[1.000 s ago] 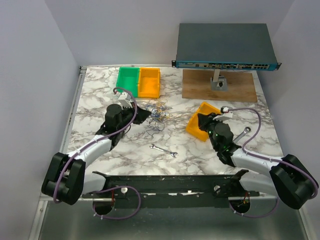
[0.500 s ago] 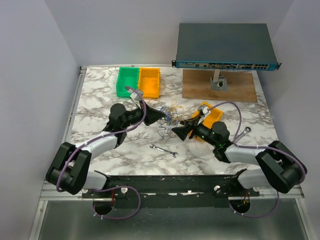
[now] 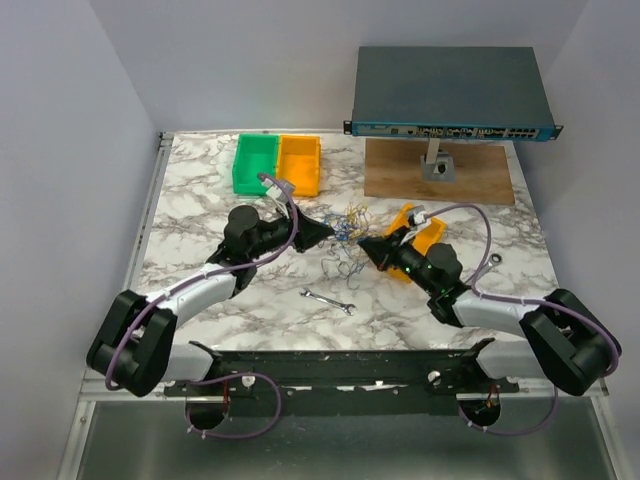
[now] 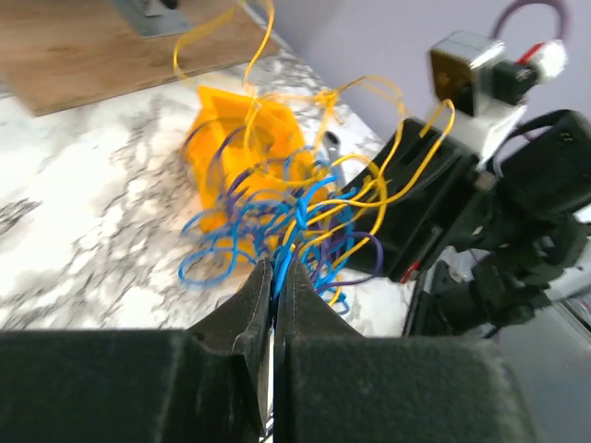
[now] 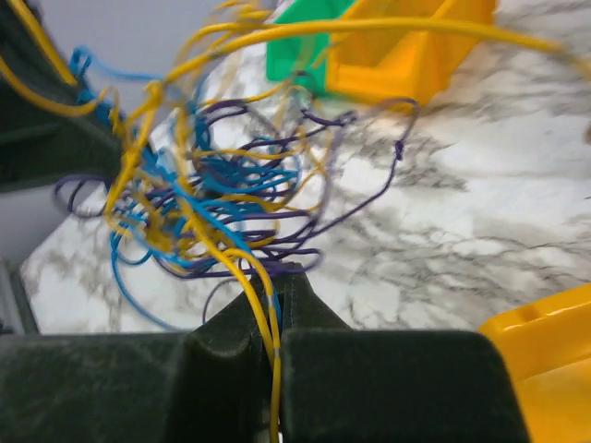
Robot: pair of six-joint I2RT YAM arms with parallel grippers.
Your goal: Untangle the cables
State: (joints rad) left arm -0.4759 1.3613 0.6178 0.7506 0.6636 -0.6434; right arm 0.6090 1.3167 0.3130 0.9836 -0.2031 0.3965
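My left gripper next pulls the blue cable pieces aside, then releases them by my right gripper's fingers, because the tangle of cables hangs between both grippers.
The cables [image 3: 347, 232] are a loose tangle of thin blue, yellow and dark purple wires, stretched between my two grippers at mid-table. My left gripper [image 3: 327, 232] reaches in from the left and is shut on blue strands [image 4: 282, 242] at the knot's edge. My right gripper [image 3: 364, 244] comes in from the right and is shut on a yellow wire [image 5: 261, 293], which runs down between its fingers. In the right wrist view the cables [image 5: 208, 189] hang in loops just ahead of the jaws. Some loops [image 3: 340, 262] trail down toward the marble.
A green bin [image 3: 256, 163] and an orange bin [image 3: 299, 165] stand at the back left. A small orange bin [image 3: 418, 238] sits just behind my right gripper. Wrenches lie at the front centre [image 3: 328, 300] and right [image 3: 487, 266]. A network switch [image 3: 450, 92] stands over a wooden board [image 3: 470, 178].
My right gripper swung left from the small orange bin, opened, and closed on a yellow wire. My left gripper moved right with the tangle, which now hangs between both grippers.
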